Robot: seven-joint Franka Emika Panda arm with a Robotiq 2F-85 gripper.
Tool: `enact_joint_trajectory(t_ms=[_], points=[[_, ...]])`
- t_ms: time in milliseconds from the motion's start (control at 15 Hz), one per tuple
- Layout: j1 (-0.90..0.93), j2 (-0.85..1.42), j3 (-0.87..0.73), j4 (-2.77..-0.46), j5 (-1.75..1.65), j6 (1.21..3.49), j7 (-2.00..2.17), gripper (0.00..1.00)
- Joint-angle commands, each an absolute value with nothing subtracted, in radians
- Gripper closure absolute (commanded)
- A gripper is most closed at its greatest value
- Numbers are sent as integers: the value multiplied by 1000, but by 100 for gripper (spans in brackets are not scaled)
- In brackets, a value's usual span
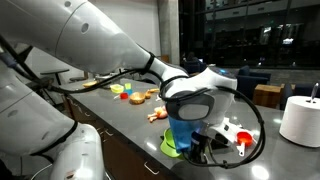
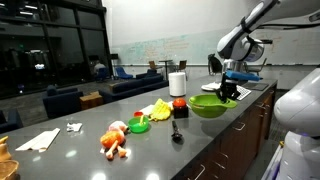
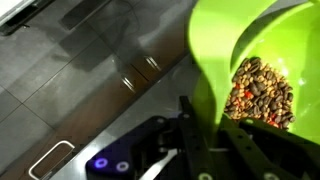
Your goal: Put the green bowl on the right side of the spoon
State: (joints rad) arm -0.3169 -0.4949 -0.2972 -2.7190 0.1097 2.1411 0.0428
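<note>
The green bowl goes down onto the counter beside the dark spoon next, and my gripper lets go of the bowl's rim. The bowl is already on the asked side.
The lime-green bowl [image 2: 205, 107] is near the right end of the dark counter, and hangs just above it. My gripper [image 2: 228, 93] is shut on its right rim. In the wrist view the two black fingers [image 3: 205, 135] pinch the bowl's wall [image 3: 240, 40], and brown and red bits [image 3: 262, 85] lie inside the bowl. The dark spoon [image 2: 177, 131] lies on the counter just left of the bowl. In an exterior view my arm hides most of the bowl [image 1: 172, 147] and the gripper [image 1: 208, 142]. No spoon shows there.
A red object [image 2: 179, 103], a white paper roll [image 2: 177, 83], a yellow item [image 2: 157, 110], a small darker green dish [image 2: 139, 126] and orange toys [image 2: 115, 141] stand on the counter [image 2: 80, 150] left of the bowl. The counter's edge runs close to the bowl's right.
</note>
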Motion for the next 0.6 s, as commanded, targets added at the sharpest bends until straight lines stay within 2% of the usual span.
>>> enact_joint_trajectory(t_ms=[0,533], points=[[-329,-520,-328,-2798,170,2280,13,97],[-290,-379,-430,-2788,361,2454,-97,97]])
